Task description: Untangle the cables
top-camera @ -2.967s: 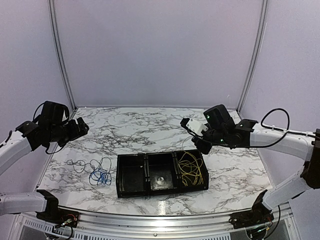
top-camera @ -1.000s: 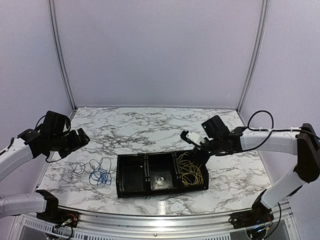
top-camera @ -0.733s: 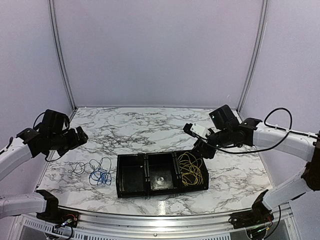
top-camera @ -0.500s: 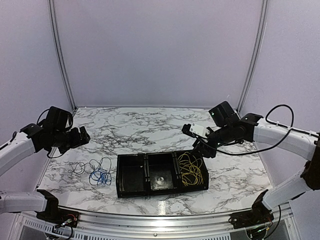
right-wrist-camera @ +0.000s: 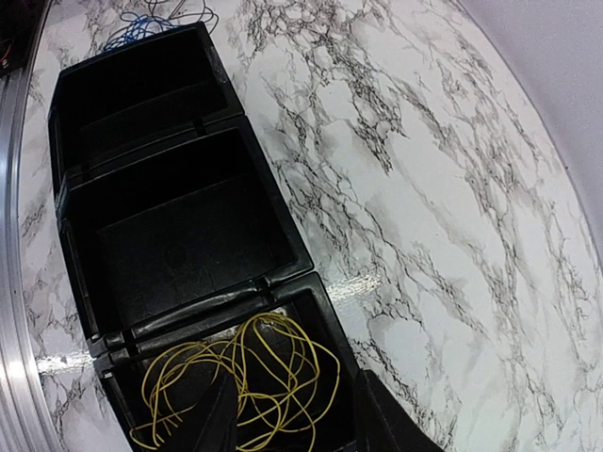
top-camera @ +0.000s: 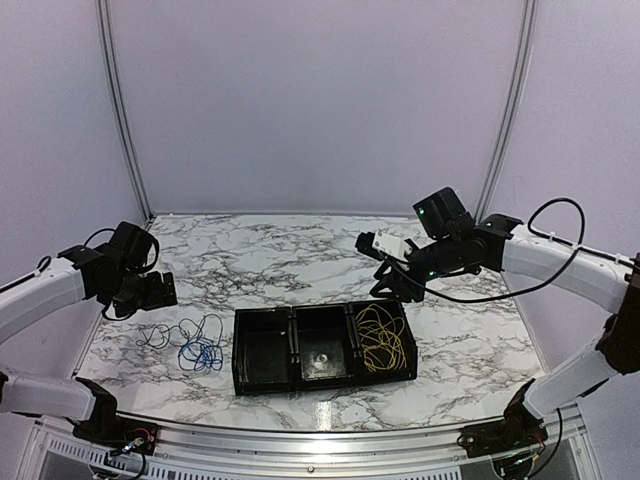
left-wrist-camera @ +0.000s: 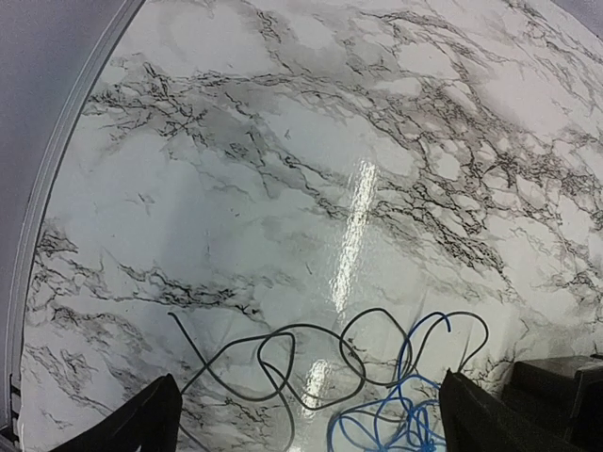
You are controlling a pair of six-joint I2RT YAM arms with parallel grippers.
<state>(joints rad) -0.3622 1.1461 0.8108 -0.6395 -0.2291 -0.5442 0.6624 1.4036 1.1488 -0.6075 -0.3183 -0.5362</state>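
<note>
My left gripper should next move back and down with a turn onto the loops at the dark grey cable's left end, which are clear of the blue cable (top-camera: 202,352).
The yellow cable (top-camera: 382,338) lies coiled in the right compartment of the black tray (top-camera: 300,385). In the right wrist view the yellow cable (right-wrist-camera: 240,381) sits just below my right gripper (right-wrist-camera: 301,424), which is open and holds nothing. From above, the right gripper (top-camera: 392,283) hovers over the tray's far right corner. The blue cable (top-camera: 202,352) and the dark grey cable (top-camera: 165,332) lie overlapped on the table left of the tray. My left gripper (top-camera: 150,292) hangs open above them. The left gripper (left-wrist-camera: 311,428) spans the dark grey cable (left-wrist-camera: 283,363) and the blue cable (left-wrist-camera: 396,414), touching neither.
The tray (right-wrist-camera: 71,188) has three compartments; its left and middle ones hold no cable. The marble table's left edge meets the curved wall rail (left-wrist-camera: 57,188). White walls close the back and both sides.
The right gripper's jaws have widened above the tray and it has shifted slightly left; the yellow cable stays in the compartment. The left arm has come down and nearer the blue and grey cables.
</note>
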